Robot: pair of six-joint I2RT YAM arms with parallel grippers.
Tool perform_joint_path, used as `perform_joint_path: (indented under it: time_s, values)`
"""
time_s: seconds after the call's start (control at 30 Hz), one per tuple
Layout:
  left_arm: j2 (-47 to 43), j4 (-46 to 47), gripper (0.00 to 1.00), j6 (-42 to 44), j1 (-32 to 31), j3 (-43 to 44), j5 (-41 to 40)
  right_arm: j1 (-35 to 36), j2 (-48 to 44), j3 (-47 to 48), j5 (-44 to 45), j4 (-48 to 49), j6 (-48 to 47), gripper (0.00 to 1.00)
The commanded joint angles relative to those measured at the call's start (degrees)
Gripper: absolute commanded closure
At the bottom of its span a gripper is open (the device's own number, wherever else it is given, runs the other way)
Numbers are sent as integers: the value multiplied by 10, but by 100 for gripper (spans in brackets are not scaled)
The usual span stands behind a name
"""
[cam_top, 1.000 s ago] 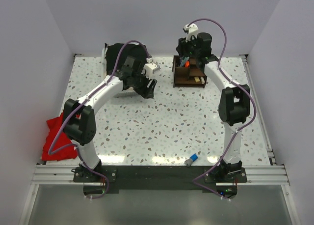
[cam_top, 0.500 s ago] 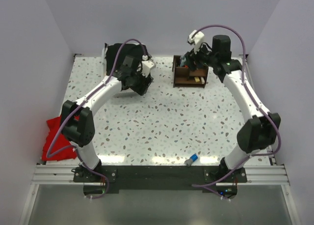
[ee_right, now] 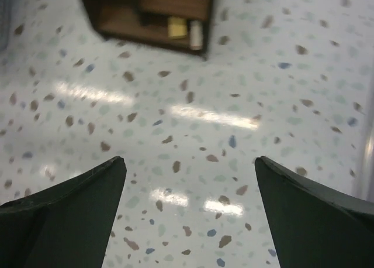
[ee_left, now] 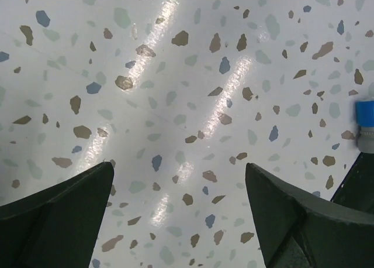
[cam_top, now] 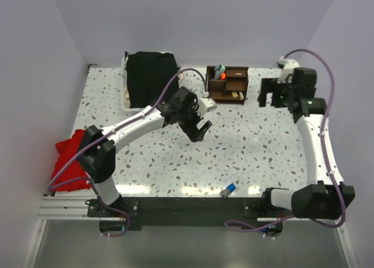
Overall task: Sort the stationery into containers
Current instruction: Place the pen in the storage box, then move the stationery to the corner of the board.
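Note:
The robot's left gripper will go down, back and to the right in the top view, onto the sharpener's blue end, since that lies below it by the front edge of the table.
The dark brown wooden organiser stands at the back of the table, with an orange-capped marker and pens upright in its back left compartment. In the right wrist view the organiser has a tan eraser in a front compartment. A small blue-grey object lies near the front edge; its blue end shows at the right edge of the left wrist view. My left gripper hangs open over bare table at mid-table. My right gripper is open, right of the organiser, holding nothing.
A black cloth covers something at the back left. A red cloth lies over the table's left edge. White walls close in the table on three sides. The right arm's cable loops near the right wall.
My left arm has swung from beside the black cloth toward mid-table, its jaws now wide. My right arm has drawn away from the organiser to the right and opened wide.

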Motion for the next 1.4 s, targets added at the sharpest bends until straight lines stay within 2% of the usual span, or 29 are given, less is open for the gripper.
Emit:
perform_joint_path:
  time_s: [0.0,0.1,0.17,0.27,0.3,0.33,0.4,0.5,0.7,0.77,0.9,0.93,1.07,1.37]
  values:
    - [17,20,0,-104,-56,-4,-265,-118,-15,81,129,6,156,4]
    - [49,20,0,-117,-93,-5,-466,-166,-11,104,98,-58,175,4]
    - [61,8,0,-103,-93,12,-466,-179,-22,94,45,-78,171,4]
    - [54,-36,0,-101,-99,57,-368,-190,-47,51,27,-69,160,3]
    - [51,-45,0,-109,-100,77,-284,-197,-52,41,22,-67,157,3]
    - [50,-54,0,-119,-103,85,-245,-200,-54,42,19,-69,153,3]
    - [46,-69,0,-135,-114,98,-195,-215,-63,52,2,-85,150,2]
    - [53,-86,0,-138,-151,114,-194,-239,-75,75,-7,-122,144,2]
    - [73,-79,0,-172,-200,112,-136,-276,-62,97,-61,-224,145,2]
    - [72,-72,4,-172,-225,109,-140,-284,-47,101,-73,-238,154,2]
    - [78,-60,13,-190,-244,85,-105,-295,-35,126,-114,-216,163,2]
    - [84,-54,18,-192,-251,86,-101,-295,-35,130,-118,-207,168,2]
    - [103,-55,29,-204,-269,93,-74,-295,-36,145,-113,-181,187,2]
    - [135,-50,31,-223,-309,89,-57,-295,-55,111,-115,-151,208,1]
